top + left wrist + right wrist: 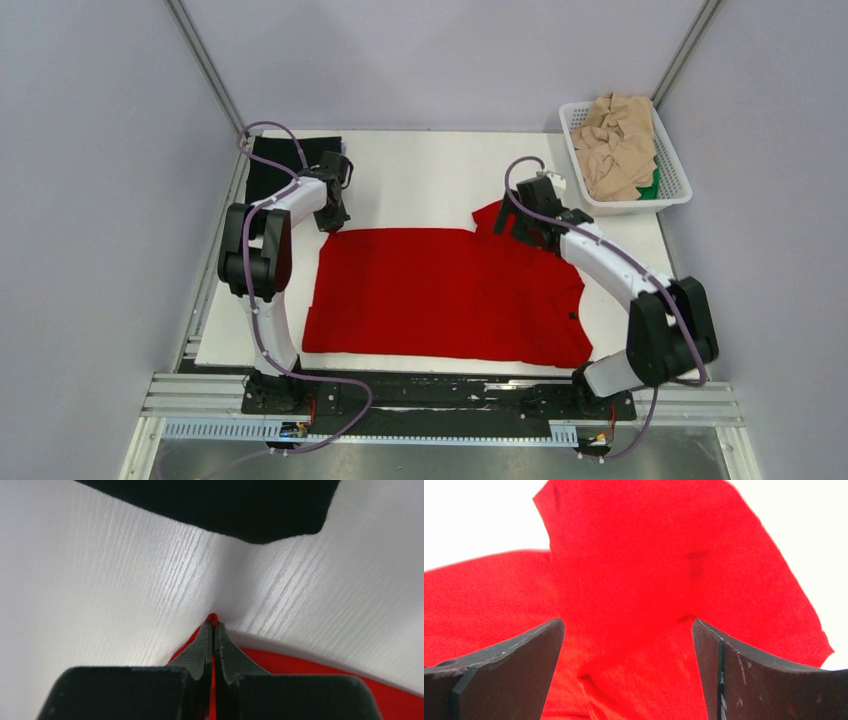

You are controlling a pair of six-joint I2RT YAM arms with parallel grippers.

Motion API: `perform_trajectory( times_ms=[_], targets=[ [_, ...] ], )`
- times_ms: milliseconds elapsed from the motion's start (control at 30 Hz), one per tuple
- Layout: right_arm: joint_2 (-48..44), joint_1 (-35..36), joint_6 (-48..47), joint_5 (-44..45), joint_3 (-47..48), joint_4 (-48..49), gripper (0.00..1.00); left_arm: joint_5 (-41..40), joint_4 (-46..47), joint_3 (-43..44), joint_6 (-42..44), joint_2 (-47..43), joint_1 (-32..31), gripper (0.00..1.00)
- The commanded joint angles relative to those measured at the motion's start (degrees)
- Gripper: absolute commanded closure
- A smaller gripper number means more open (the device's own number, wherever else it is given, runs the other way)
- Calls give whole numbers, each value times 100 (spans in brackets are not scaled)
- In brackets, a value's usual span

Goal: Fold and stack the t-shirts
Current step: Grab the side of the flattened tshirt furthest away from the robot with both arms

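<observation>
My right gripper is open and its fingers are still short of the far end of the red sleeve (498, 206) (641, 489), so it should move outward next and lower onto that end to close.
A bright red t-shirt (440, 295) lies spread flat across the middle of the white table (420, 170). My left gripper (333, 222) sits at its far-left corner, shut on a pinch of the red cloth (213, 618). My right gripper (515, 228) hovers over the far-right sleeve (664, 555), jaws wide open with red cloth under them and nothing gripped. A black t-shirt (285, 160) lies folded at the table's far-left corner; its edge (225, 510) shows beyond the left fingers. Beige t-shirts (618, 145) and a bit of a green one (652, 186) fill the basket.
The white lattice basket (672, 160) stands at the far right, on the table's corner. Grey walls close in on the left, back and right. A metal rail (440, 400) with the arm bases runs along the near edge.
</observation>
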Motion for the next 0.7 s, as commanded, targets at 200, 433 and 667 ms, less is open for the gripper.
perform_trajectory(
  times_ms=[200, 433, 667],
  targets=[
    [3328, -615, -413, 493, 3633, -696, 16, -11, 65, -139, 56, -550, 11, 100],
    [4804, -634, -890, 979, 5270, -1132, 23, 57, 88, -29, 60, -491, -15, 100],
    [5186, -637, -891, 948, 5358, -1202, 31, 59, 22, 136, 82, -430, -59, 100]
  ],
)
